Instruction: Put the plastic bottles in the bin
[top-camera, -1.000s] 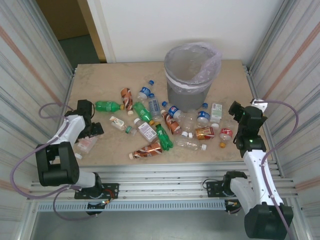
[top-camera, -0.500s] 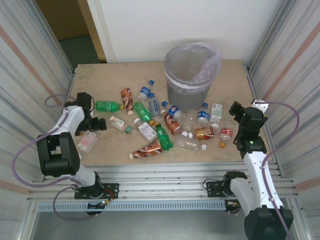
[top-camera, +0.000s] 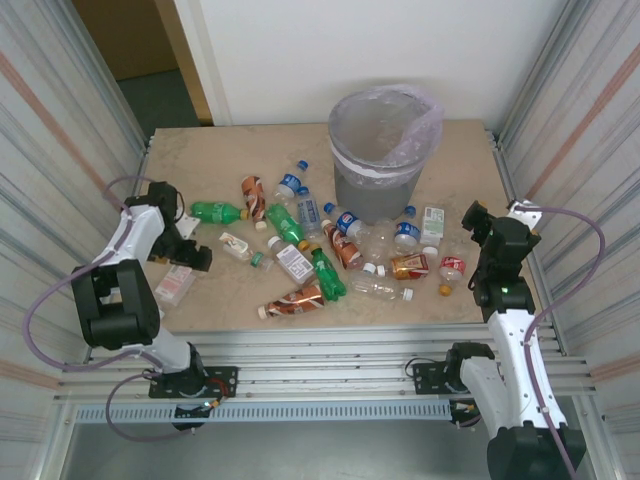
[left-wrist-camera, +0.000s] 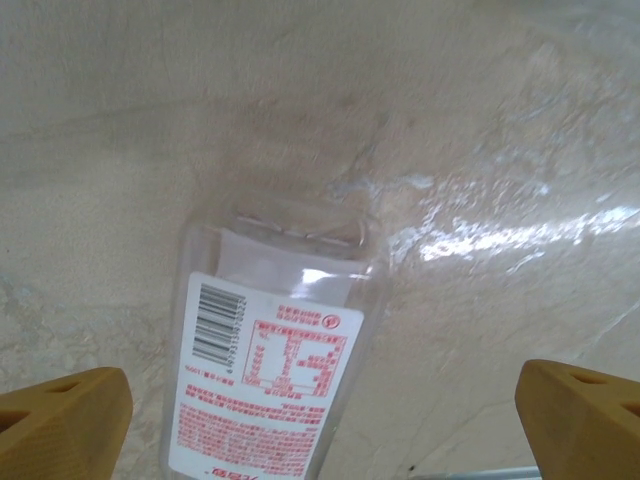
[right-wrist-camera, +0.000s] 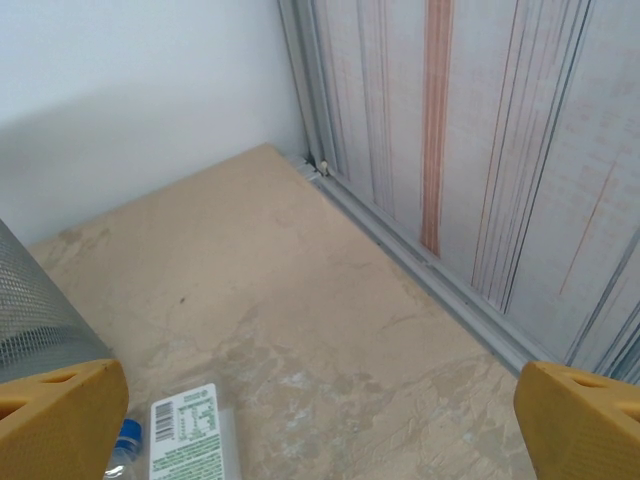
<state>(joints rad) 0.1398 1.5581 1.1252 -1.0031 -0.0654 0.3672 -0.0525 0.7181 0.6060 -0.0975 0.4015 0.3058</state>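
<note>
The clear bottle lies below my left gripper's open fingers and toward my base. My left gripper next lowers and draws slightly back onto the clear bottle's labelled body (top-camera: 176, 284) (left-wrist-camera: 262, 385).
The bin (top-camera: 380, 150) stands at the back of the table, grey with a clear bag liner. Several plastic bottles (top-camera: 328, 272) lie scattered in front of it. A clear bottle with a white and red label (top-camera: 172, 285) lies apart near the left edge. My left gripper (top-camera: 190, 256) hangs open just above it. In the left wrist view this bottle (left-wrist-camera: 270, 380) lies on the table below and between my left gripper's (left-wrist-camera: 320, 420) spread fingers, nearer the left one. My right gripper (top-camera: 472, 218) is open, above bare table right of the pile. Its wrist view shows a green-labelled bottle (right-wrist-camera: 188, 435) at lower left.
Striped, cloth-like walls (top-camera: 70, 130) close in both sides, and a rail (right-wrist-camera: 420, 255) runs along the right wall's foot. The bin's mesh side (right-wrist-camera: 30, 310) shows at the left of the right wrist view. A green bottle (top-camera: 215, 212) lies just beyond my left gripper.
My left arm has swung its wrist back and to the left, with the gripper staying over the clear bottle. My right arm has shifted slightly to the right. No bottle has moved.
</note>
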